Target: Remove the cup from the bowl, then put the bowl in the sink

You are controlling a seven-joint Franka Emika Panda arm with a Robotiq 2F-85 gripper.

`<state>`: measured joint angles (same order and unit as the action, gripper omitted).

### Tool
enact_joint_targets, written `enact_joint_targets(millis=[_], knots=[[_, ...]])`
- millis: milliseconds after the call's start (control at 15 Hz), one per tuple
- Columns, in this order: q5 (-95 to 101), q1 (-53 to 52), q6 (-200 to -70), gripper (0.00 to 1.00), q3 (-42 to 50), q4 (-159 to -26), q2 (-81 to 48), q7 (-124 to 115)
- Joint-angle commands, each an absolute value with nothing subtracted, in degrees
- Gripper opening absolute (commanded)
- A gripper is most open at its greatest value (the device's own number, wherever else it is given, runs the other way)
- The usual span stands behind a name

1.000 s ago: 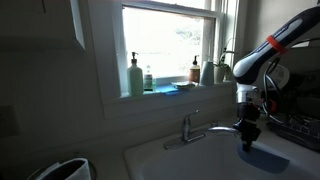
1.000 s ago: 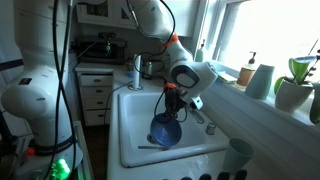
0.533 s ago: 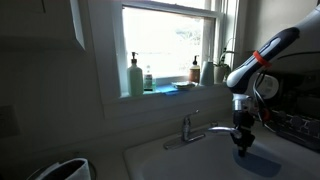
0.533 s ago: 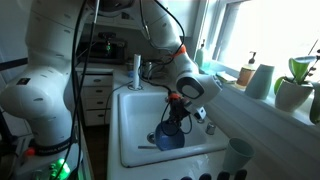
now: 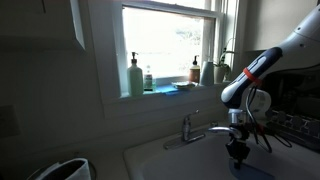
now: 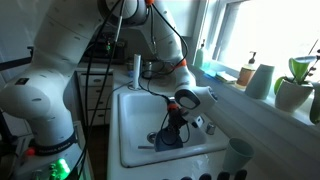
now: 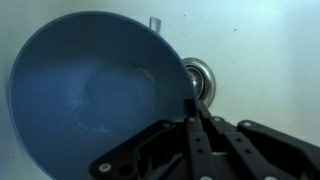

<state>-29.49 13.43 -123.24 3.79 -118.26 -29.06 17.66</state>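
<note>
The blue bowl should go down beside the drain before I open my gripper off the bowl's rim.
The blue bowl (image 6: 166, 139) hangs tilted low inside the white sink (image 6: 133, 125), close to the sink floor. My gripper (image 6: 177, 117) is shut on the bowl's rim. In the wrist view the bowl (image 7: 90, 90) fills the left side, my fingers (image 7: 190, 104) clamp its right rim, and the sink floor (image 7: 265, 50) with the drain (image 7: 198, 75) lies beyond. The bowl looks empty. In an exterior view my gripper (image 5: 237, 150) is down in the sink (image 5: 170, 160) and the bowl is mostly hidden. A small pale cup (image 6: 238, 154) stands on the counter by the sink.
The chrome faucet (image 5: 190, 128) rises at the sink's back edge, near my arm. Soap bottles (image 5: 135, 75) stand on the windowsill. A dark wire dish rack (image 5: 296, 128) is beside the sink. A potted plant (image 6: 296, 85) and a tall cup (image 6: 262, 79) sit on the sill.
My gripper has moved down into the sink with the bowl in it, and the bowl now hangs lower, near the sink floor.
</note>
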Motion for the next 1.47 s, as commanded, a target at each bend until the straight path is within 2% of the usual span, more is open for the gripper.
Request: enact_joint_targets(millis=[0, 133, 200, 267, 333, 933, 1400], knots=[[-33.06, 16.0, -125.98, 0.01, 1.25, -116.38, -32.46, 19.18], [-33.79, 16.46, -127.44, 0.01, 0.6, -116.05, -33.61, 19.18], [-33.95, 16.8, -128.04, 0.11, 0.29, -115.86, -34.21, 19.36], [-33.88, 16.93, -128.5, 0.27, 0.09, -115.71, -34.63, 19.26], [-33.83, 17.14, -128.96, 0.37, -0.17, -115.56, -35.05, 19.25], [-32.57, 17.69, -127.18, 0.98, 0.05, -115.22, -32.72, 16.48], [-30.39, 15.92, -125.75, 1.0, 2.94, -118.6, -22.86, 8.69]])
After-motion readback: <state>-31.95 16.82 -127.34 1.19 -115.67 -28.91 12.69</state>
